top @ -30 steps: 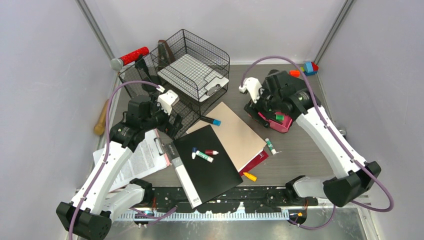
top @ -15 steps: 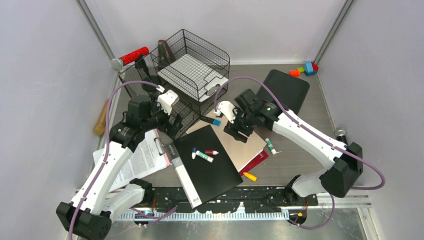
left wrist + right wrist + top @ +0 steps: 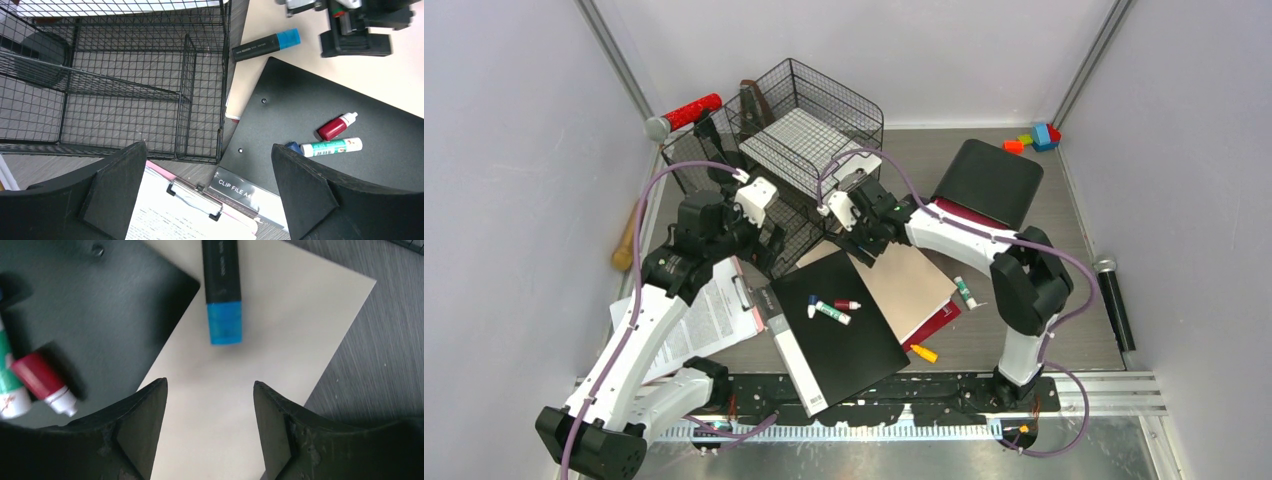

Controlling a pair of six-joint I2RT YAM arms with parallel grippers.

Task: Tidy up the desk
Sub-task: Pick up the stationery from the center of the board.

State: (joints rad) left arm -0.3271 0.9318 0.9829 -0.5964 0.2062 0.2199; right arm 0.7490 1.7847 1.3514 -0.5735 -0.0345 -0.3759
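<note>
I will next move my right gripper down and toward the wire-mesh rack to close across the marker's blue cap, because that end of the marker points toward the gap between my fingers.
The grey wood-grain desk [image 3: 1054,346] is cluttered. My right gripper [image 3: 856,222] is open and empty, hovering over the far corner of a tan folder [image 3: 909,280]. In the right wrist view [image 3: 210,390] a black marker with a blue cap [image 3: 222,295] lies just ahead of its fingertips. My left gripper [image 3: 769,245] is open and empty beside the black wire-mesh rack [image 3: 794,150]. In the left wrist view [image 3: 209,155] it hangs over a clipboard's clip [image 3: 192,197] and a black clip file [image 3: 320,125].
On the clip file [image 3: 839,325] lie a white-capped red tube [image 3: 848,304] and a green-labelled stick [image 3: 832,313]. A clipboard with paper [image 3: 699,320] is at left. A black drawer unit [image 3: 989,180], toy blocks [image 3: 1036,137], a green marker [image 3: 965,292] and a microphone [image 3: 1114,300] are to the right.
My right arm has swung left from the drawer unit at back right to above the tan folder's far corner. The drawer unit's black top now shows whole. The left arm has not moved.
</note>
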